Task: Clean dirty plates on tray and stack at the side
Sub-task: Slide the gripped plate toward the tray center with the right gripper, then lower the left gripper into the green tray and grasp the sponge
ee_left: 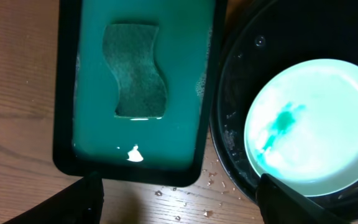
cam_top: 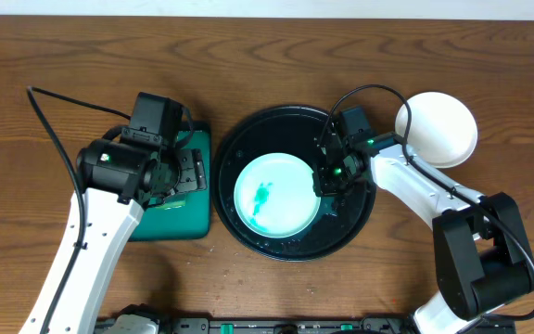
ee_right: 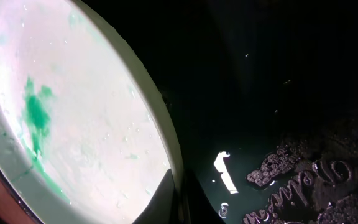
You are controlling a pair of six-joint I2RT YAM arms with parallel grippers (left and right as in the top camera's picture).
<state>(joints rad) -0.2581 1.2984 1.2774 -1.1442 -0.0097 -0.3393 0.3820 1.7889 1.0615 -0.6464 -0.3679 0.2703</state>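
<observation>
My left gripper moves down into the green tray onto the middle of the dark green sponge (ee_left: 134, 76) next, since the held plate still shows a teal smear.
A pale mint plate (cam_top: 276, 195) with a teal smear lies in the large black tray (cam_top: 360, 218). My right gripper (cam_top: 330, 182) is at the plate's right rim. In the right wrist view its fingers (ee_right: 179, 199) straddle the rim of the plate (ee_right: 73, 124), one finger on the inner face, and look shut on it over the wet tray floor (ee_right: 260, 93). A clean white plate (cam_top: 441, 126) sits on the table to the right of the tray. My left gripper (cam_top: 176, 176) hovers open and empty (ee_left: 179, 199) over the small green tray. The left wrist view also shows the plate (ee_left: 316, 130).
The rectangular green tray (cam_top: 179, 221) with a black rim stands left of the black tray. It holds green liquid (ee_left: 92, 124) and a sponge (ee_left: 135, 68). Water drops (ee_left: 213, 180) lie on the wood between the two trays.
</observation>
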